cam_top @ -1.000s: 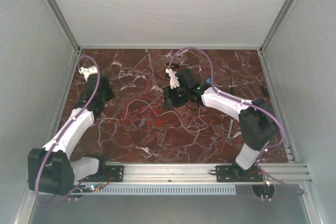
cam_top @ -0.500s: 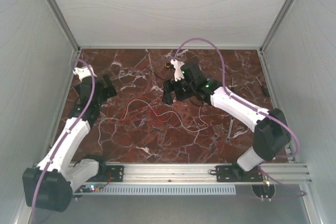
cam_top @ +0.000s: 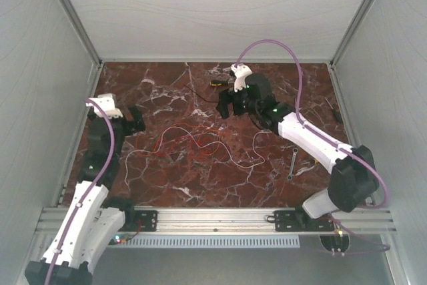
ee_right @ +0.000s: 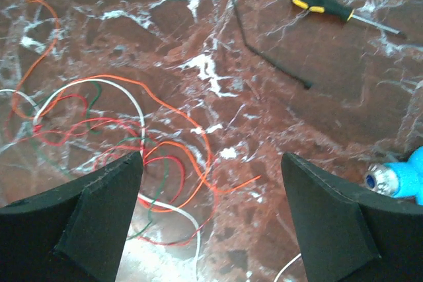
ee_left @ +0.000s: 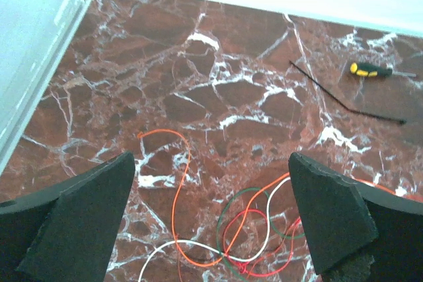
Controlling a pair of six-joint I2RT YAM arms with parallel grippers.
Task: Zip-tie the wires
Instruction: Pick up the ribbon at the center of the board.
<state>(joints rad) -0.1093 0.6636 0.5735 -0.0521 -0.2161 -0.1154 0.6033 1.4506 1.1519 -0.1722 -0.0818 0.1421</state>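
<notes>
The zip tie's head end (ee_right: 307,84) is below and outward, clear of the wires, so I need to move my right gripper outward and down onto it next.
The wires (cam_top: 189,143) lie loose in a tangle of red, orange, white and green strands on the marble table. In the left wrist view the wires (ee_left: 254,229) sit below and between the open fingers of my left gripper (ee_left: 211,163), which hangs above them holding nothing. My left gripper (cam_top: 133,119) is to the left of the tangle. The right gripper (cam_top: 228,103) hovers beyond the tangle's far right, open and holding nothing. Seen from the right wrist, the wires (ee_right: 132,137) spread to the left of the right gripper (ee_right: 211,156). A black zip tie (ee_right: 264,57) lies flat, apart from the wires.
A yellow-and-black screwdriver (cam_top: 217,83) lies near the zip tie (cam_top: 195,91) at the back. A wrench (cam_top: 292,163) rests at the right, with small tools (cam_top: 295,105) beyond it. A blue part (ee_right: 403,176) shows at the right wrist view's edge. Enclosure walls flank both sides.
Both grippers have opened wide. The right gripper moved off the wires toward the far side; the left arm rose.
</notes>
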